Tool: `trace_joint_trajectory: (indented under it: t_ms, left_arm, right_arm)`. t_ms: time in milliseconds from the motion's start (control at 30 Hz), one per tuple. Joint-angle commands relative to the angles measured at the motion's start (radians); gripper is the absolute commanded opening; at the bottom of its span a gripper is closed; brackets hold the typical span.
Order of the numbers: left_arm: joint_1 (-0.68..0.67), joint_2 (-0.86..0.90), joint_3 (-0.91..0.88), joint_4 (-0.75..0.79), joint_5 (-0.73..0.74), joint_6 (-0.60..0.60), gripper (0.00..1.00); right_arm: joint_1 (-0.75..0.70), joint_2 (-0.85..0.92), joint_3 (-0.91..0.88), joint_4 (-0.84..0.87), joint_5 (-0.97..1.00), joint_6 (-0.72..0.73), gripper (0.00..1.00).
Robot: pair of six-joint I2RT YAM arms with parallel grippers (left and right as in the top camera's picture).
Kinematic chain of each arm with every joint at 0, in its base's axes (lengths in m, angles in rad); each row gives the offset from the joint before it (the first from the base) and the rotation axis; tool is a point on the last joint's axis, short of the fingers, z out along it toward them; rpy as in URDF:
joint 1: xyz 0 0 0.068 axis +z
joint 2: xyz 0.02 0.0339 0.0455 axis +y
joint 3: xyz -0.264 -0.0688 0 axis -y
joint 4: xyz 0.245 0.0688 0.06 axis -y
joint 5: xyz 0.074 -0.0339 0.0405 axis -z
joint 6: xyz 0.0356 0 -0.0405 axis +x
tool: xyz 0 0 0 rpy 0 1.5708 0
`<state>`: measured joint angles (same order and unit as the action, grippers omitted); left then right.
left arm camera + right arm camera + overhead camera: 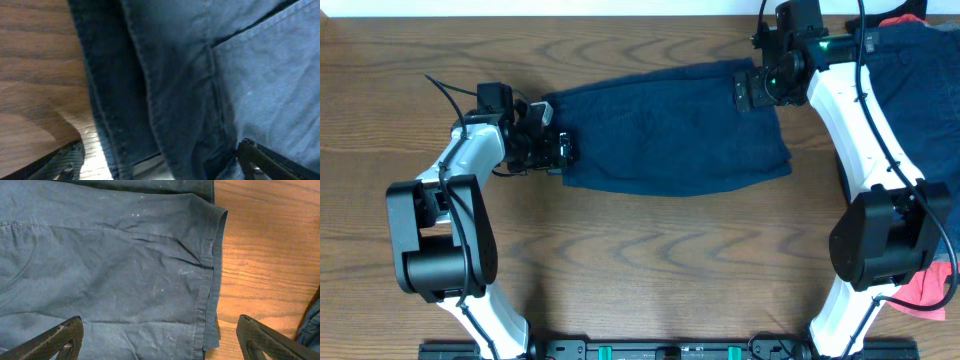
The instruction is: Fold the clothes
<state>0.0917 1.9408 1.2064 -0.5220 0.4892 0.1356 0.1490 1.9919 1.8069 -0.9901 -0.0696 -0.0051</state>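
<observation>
My left gripper should stay low at the shorts' edge and close its fingers on the seamed folds.
A pair of dark navy shorts [670, 130] lies spread flat in the middle of the wooden table. My left gripper [556, 146] is at its left edge. In the left wrist view the jaws [160, 167] are open, with the navy fabric's seamed folds [190, 85] between the fingers. My right gripper [760, 86] hovers over the shorts' far right corner. In the right wrist view its jaws [160, 342] are open and straddle the hemmed edge [210, 280], nothing held.
A heap of more navy garments [920, 100] lies at the right edge behind the right arm. Coral-red cloth shows at the lower right [932, 285] and at the top right [898, 20]. Bare wood [660, 260] lies in front of the shorts.
</observation>
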Motion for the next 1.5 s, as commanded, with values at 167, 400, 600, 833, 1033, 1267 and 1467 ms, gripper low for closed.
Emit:
trace_joint_trajectory:
  t_ms: [167,400,600,833,1033,1267,1467]
  left_arm:
    - [-0.056,0.096,-0.005,-0.003,0.054,0.008,0.81]
    - [-0.069,0.11,-0.005,0.007,0.048,-0.002,0.2]
    - [0.0,0.063,0.002,-0.043,0.049,-0.08,0.06]
    - [0.056,-0.11,0.004,-0.132,0.049,-0.072,0.06]
    - [0.057,-0.252,0.004,-0.182,0.038,-0.057,0.06]
    - [0.053,-0.347,0.013,-0.217,0.039,-0.058,0.06]
    - [-0.01,-0.36,0.037,-0.227,0.039,-0.059,0.06]
  right_arm:
    - [0.015,-0.022,0.016,0.007,0.014,-0.011,0.94]
    - [0.015,-0.022,0.016,0.008,0.014,-0.01,0.89]
    - [0.014,-0.006,0.016,0.01,0.01,0.052,0.56]
    - [0.014,0.069,0.011,0.01,-0.105,0.061,0.01]
    - [0.015,0.166,0.011,0.014,-0.22,0.06,0.01]
    - [0.015,0.277,0.011,0.037,-0.304,0.061,0.01]
    - [0.016,0.344,0.011,0.056,-0.357,0.068,0.01]
